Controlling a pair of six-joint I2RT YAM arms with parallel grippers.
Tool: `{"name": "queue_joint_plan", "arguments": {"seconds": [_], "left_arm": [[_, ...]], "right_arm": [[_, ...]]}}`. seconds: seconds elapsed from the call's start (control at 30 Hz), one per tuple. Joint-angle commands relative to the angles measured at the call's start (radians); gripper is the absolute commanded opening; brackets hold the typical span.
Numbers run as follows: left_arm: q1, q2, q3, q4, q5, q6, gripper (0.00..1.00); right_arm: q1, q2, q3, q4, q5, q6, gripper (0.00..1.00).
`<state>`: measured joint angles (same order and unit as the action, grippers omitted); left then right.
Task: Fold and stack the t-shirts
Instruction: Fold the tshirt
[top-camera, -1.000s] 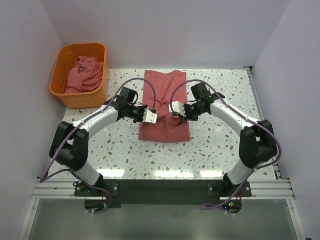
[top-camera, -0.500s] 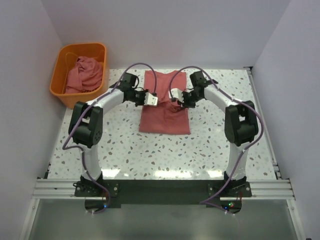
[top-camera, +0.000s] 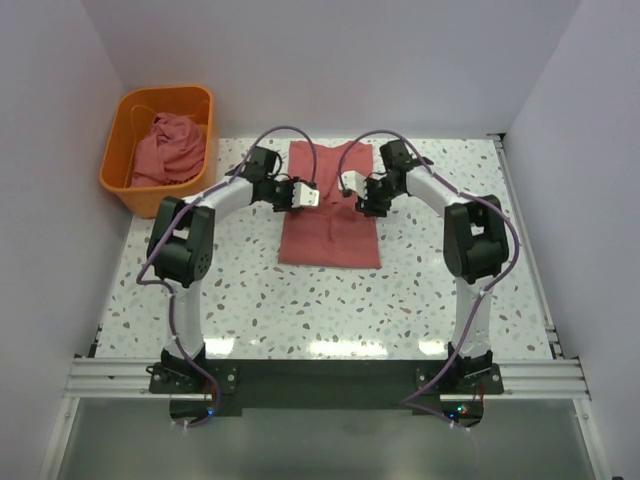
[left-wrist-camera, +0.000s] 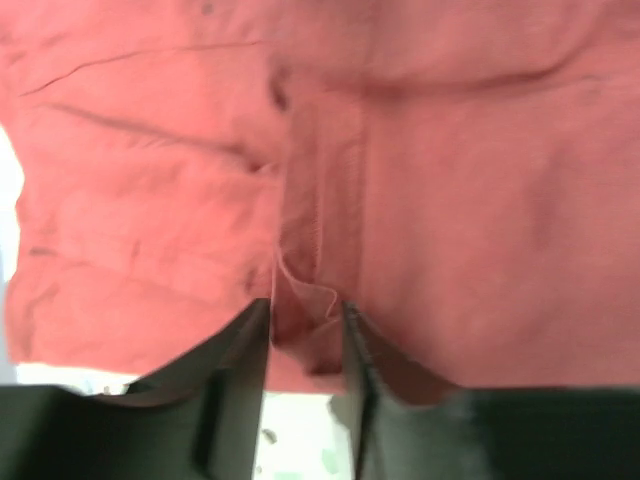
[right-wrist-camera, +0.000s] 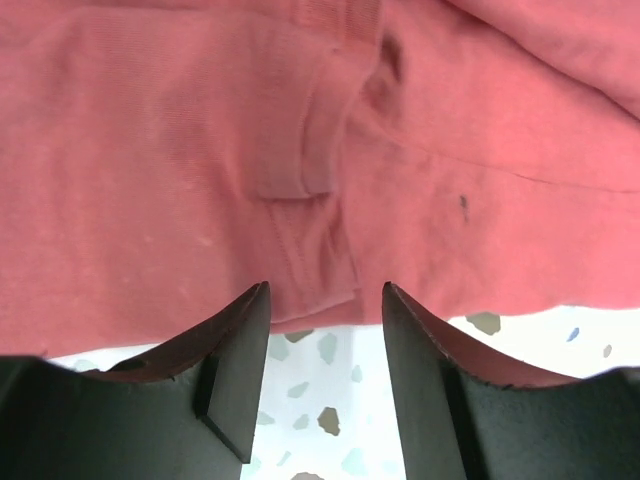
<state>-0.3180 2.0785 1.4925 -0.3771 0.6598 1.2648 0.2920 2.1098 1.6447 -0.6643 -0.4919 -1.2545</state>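
My right gripper should lift, come back, then lower onto the t-shirt's near corner (top-camera: 378, 265) and close.
A dusty red-pink t-shirt (top-camera: 330, 235) lies on the table as a long narrow rectangle running away from the arm bases. Both grippers hover over its far half. My left gripper (top-camera: 312, 198) stands open at the shirt's left edge. In the left wrist view the left gripper (left-wrist-camera: 305, 305) has a loose fold of the t-shirt's (left-wrist-camera: 450, 200) hem lying between its parted fingers. My right gripper (top-camera: 346, 188) is open. In the right wrist view the right gripper (right-wrist-camera: 325, 288) has only speckled table between its fingers, and the t-shirt's (right-wrist-camera: 150, 180) edge lies just past the tips. Another crumpled t-shirt (top-camera: 168, 145) sits in the basket.
An orange plastic basket (top-camera: 112, 178) stands at the back left corner. The speckled white table (top-camera: 450, 270) is walled in by pale panels on the left, back and right. Both arms arch inward from the near edge, with purple cables looping above them.
Both grippers moved toward the back of the table while shut on the cloth, and the shirt's near edge drew back with them. Both have since opened and let the cloth go.
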Motion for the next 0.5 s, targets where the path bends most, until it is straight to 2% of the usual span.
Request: {"name": "queue_joint_plan", "arguments": {"seconds": [0.0, 0.03, 0.13, 0.2, 0.23, 0.27, 0.47], "left_arm": [[0.033, -0.055, 0.012, 0.156, -0.052, -0.137, 0.42], [0.049, -0.072, 0.006, 0.168, -0.052, -0.152, 0.47], [0.074, -0.162, -0.050, 0.142, -0.023, -0.151, 0.55], [0.076, -0.248, -0.133, 0.123, 0.004, -0.125, 0.59], [0.076, -0.274, -0.159, 0.103, 0.018, -0.107, 0.65], [0.074, -0.323, -0.182, 0.062, 0.033, -0.093, 0.68], [0.045, -0.469, -0.406, 0.044, 0.073, -0.071, 0.72]], "right_arm": [[-0.024, -0.062, 0.036, 0.074, 0.021, 0.064, 0.54], [-0.033, -0.092, 0.043, 0.062, 0.021, 0.082, 0.55], [-0.040, -0.175, 0.035, -0.030, 0.004, 0.078, 0.55], [-0.040, -0.232, -0.025, -0.076, -0.020, 0.072, 0.54], [-0.034, -0.259, -0.051, -0.089, -0.031, 0.070, 0.53], [-0.024, -0.310, -0.103, -0.116, -0.040, 0.070, 0.53], [0.088, -0.450, -0.353, -0.101, -0.011, 0.076, 0.46]]}}
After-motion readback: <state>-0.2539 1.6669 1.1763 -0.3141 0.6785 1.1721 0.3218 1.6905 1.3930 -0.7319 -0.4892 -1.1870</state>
